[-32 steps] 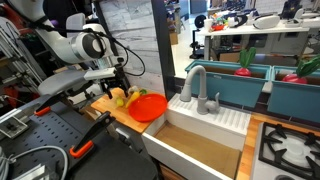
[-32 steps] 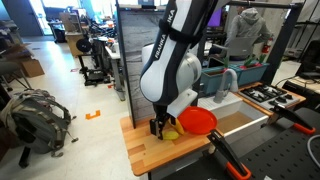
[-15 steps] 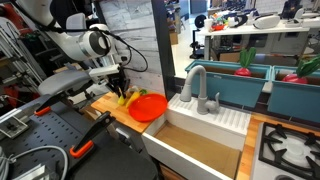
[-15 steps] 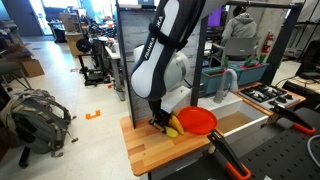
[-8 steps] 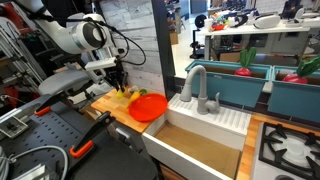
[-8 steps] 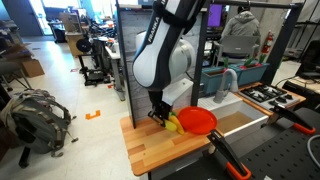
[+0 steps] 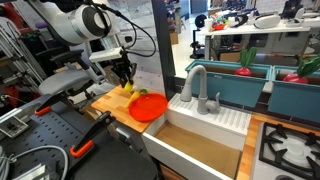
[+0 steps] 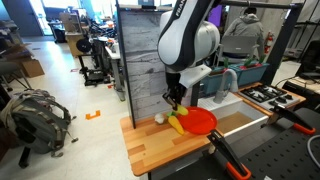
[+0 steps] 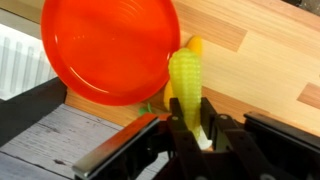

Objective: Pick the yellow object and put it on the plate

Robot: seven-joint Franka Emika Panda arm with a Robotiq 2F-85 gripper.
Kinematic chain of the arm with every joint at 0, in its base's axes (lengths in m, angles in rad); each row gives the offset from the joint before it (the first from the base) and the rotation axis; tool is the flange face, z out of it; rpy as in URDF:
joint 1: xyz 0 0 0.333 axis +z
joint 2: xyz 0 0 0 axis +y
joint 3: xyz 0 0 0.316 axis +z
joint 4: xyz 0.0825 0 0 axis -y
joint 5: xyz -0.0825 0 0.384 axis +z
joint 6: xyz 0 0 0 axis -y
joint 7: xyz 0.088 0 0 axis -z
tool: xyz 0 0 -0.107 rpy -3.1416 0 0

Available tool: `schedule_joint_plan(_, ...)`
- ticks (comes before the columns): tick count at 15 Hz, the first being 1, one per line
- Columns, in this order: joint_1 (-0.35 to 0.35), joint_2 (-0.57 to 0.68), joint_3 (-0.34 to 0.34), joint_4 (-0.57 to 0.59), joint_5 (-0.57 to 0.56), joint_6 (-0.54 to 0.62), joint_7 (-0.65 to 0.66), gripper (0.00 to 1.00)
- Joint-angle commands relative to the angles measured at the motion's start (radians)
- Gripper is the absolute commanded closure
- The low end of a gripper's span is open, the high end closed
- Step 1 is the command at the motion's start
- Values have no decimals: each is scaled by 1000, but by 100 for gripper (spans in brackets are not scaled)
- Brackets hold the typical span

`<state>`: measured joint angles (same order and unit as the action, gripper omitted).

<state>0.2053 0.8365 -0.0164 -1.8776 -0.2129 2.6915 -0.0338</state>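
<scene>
Next, my gripper carries the yellow object toward the sink until over the orange-red plate's middle (image 7: 148,107) (image 9: 111,36), then down onto it.
In the wrist view my gripper (image 9: 187,130) is shut on the yellow object (image 9: 185,85), a ribbed yellow-green, elongated piece that sticks out past the fingertips. The round orange-red plate (image 9: 100,50) lies just beside it, and the object's tip reaches the plate's rim. In both exterior views the gripper (image 7: 125,78) (image 8: 175,102) hangs raised over the wooden board, next to the plate (image 7: 150,107) (image 8: 200,121). Another yellow piece (image 9: 195,45) lies on the board behind the held one.
The wooden board (image 8: 160,145) carries the plate and a small white ball (image 8: 159,118). Beside the plate stands a white sink (image 7: 200,135) with a grey faucet (image 7: 195,85). An orange-handled tool (image 7: 85,143) lies below the board's edge.
The arm has risen from the board, lifting the yellow object with it, and has shifted slightly toward the plate. The jaws went from open to shut.
</scene>
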Motion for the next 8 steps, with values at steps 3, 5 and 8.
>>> schedule_joint_plan(3, -87, -17, -4, -17, 23, 25, -5, 94)
schedule_joint_plan(5, -114, -3, -6, 1, 32, 24, -2, 94)
schedule_joint_plan(8, -156, 22, 8, 30, 48, 2, -18, 94)
